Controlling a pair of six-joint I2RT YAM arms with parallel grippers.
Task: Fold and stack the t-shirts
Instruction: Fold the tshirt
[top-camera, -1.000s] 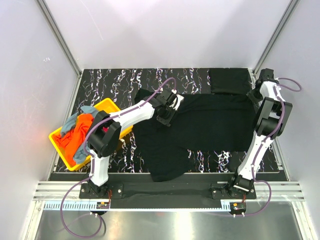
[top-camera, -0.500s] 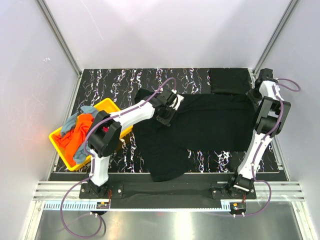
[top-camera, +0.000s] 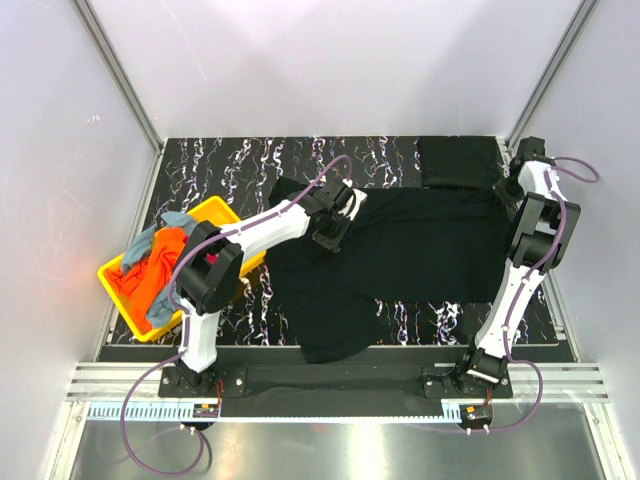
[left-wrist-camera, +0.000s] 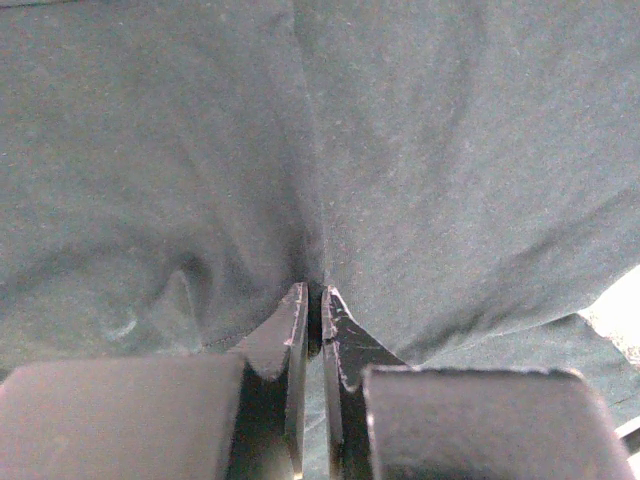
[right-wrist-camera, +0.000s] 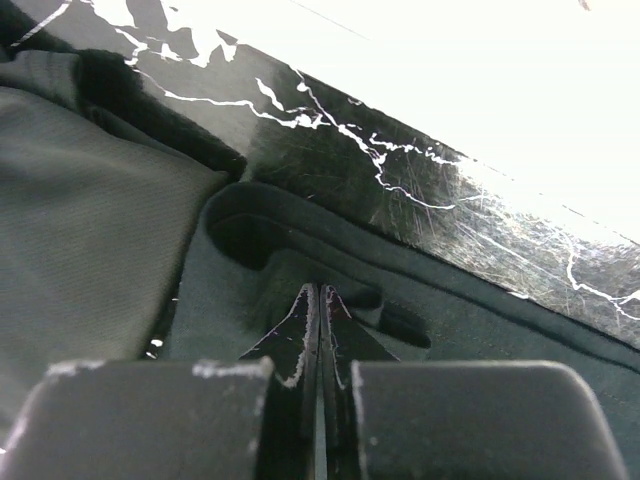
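The spread cloth of the shirt lies flat just back of my fingers, so my left gripper needs to move slightly back next and let go of the raised fold over it.
A black t-shirt (top-camera: 400, 255) lies spread across the black marbled table (top-camera: 230, 165). My left gripper (top-camera: 330, 232) is shut on a pinch of its cloth near the left shoulder; the left wrist view shows the fabric (left-wrist-camera: 400, 150) bunched between the closed tips (left-wrist-camera: 314, 300). My right gripper (top-camera: 508, 192) is shut on the shirt's right edge, with the hem (right-wrist-camera: 300, 250) folded at its tips (right-wrist-camera: 319, 292). A folded black t-shirt (top-camera: 458, 160) lies at the back right, and shows in the right wrist view (right-wrist-camera: 90, 240).
A yellow bin (top-camera: 222, 212) at the left holds orange and grey-blue shirts (top-camera: 155, 265). Metal frame posts stand at the back corners. A rail runs along the near edge under the arm bases.
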